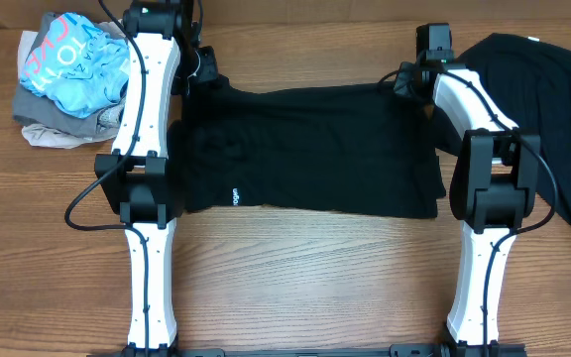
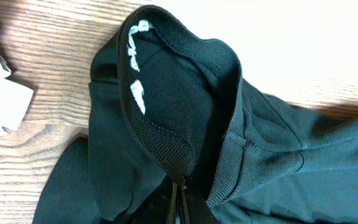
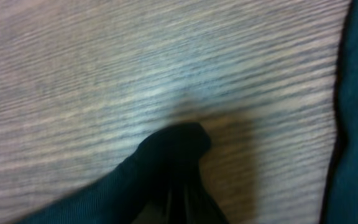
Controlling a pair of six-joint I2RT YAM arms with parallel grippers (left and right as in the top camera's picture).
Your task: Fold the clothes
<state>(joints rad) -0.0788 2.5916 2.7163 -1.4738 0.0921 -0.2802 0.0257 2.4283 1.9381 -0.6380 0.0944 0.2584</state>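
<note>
I will lift my right gripper and pull it back over the black shirt's end by the second shirt (image 1: 420,137) to let go of the black shirt's tip, because it is hanging over bare wood.
A black short-sleeved shirt (image 1: 305,149) lies spread across the middle of the table, its small white logo (image 1: 235,195) near the front left. My left gripper (image 1: 194,61) is at the shirt's far left edge. In the left wrist view it (image 2: 180,193) is shut on the ribbed collar (image 2: 166,93), which carries a white label. My right gripper (image 1: 409,77) sits at the far right corner, and in the right wrist view it (image 3: 179,199) is shut on a pinched tip of black fabric (image 3: 166,149) over the wood.
A second black shirt (image 1: 553,109) lies crumpled at the right edge, close to the right arm. A light-blue, grey and beige garment bundle (image 1: 72,74) sits at the far left corner. Both arm bases stand at the front of the wooden table (image 1: 305,278).
</note>
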